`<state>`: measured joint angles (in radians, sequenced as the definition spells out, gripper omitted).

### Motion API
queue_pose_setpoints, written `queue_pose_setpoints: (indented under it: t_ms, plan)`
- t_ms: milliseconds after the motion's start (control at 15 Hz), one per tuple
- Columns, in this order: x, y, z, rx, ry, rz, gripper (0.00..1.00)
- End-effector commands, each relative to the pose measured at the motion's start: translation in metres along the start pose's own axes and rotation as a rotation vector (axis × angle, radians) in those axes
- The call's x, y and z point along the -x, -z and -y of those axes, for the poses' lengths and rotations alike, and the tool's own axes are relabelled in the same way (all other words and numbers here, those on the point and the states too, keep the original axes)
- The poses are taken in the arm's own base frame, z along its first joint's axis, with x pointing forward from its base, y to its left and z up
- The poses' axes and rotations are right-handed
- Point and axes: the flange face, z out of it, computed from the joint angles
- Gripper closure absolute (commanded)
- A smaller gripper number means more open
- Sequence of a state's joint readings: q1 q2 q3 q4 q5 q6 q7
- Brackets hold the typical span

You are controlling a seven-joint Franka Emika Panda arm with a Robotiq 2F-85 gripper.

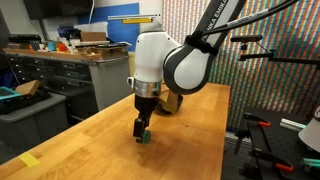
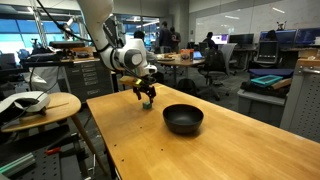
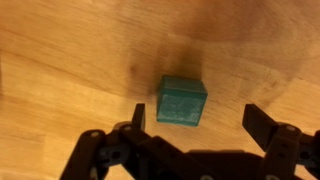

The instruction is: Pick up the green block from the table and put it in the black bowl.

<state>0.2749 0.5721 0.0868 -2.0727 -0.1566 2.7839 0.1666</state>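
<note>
Next, my gripper lowers around the block's opposite sides, then closes, since the green block (image 1: 146,138) lies just below it, between its parted fingers.
The green block (image 3: 182,99) is a small dark-green cube resting on the wooden table (image 3: 60,70). In the wrist view my gripper (image 3: 198,118) is open, its two black fingers apart with the block just ahead of them, nearer the left finger, untouched. In both exterior views the gripper (image 1: 143,130) (image 2: 147,97) hangs low over the table with the block (image 1: 146,138) (image 2: 147,104) at its fingertips. The black bowl (image 2: 183,119) sits on the table apart from the gripper, empty; it is hidden in the wrist view.
A grey metal workbench with drawers (image 1: 60,75) stands beyond the table. A round side table (image 2: 40,105) stands beside the table's edge. A brown object (image 1: 172,101) is fixed to the arm's wrist, above the fingers.
</note>
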Motion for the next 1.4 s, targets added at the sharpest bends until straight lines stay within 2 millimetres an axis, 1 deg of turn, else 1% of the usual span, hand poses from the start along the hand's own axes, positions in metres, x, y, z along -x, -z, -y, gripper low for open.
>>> queue_pose_setpoints:
  t_ms: [0,133,200,267,400,600,733,867,1000,1133,1333]
  plan:
    - [-0.009,-0.007,-0.005,0.011,-0.004,0.0,0.0]
    - [-0.008,-0.012,-0.006,0.011,-0.008,0.009,0.0]
    - [-0.007,-0.014,-0.006,0.011,-0.01,0.012,0.15]
    - [-0.006,-0.015,-0.006,0.009,-0.01,0.015,0.27]
    - [-0.006,-0.016,-0.004,0.01,-0.007,0.016,0.42]
    - [-0.008,-0.013,-0.003,0.012,-0.009,0.01,0.67]
    - [-0.01,-0.008,-0.003,0.017,-0.009,0.002,0.79]
    - [-0.011,-0.003,-0.005,0.02,-0.014,-0.002,0.79]
    - [-0.013,0.005,-0.011,0.029,-0.02,-0.009,0.79]
    - [-0.015,0.017,-0.023,0.038,-0.04,-0.022,0.79]
    - [-0.019,0.038,-0.05,0.069,-0.078,-0.05,0.79]
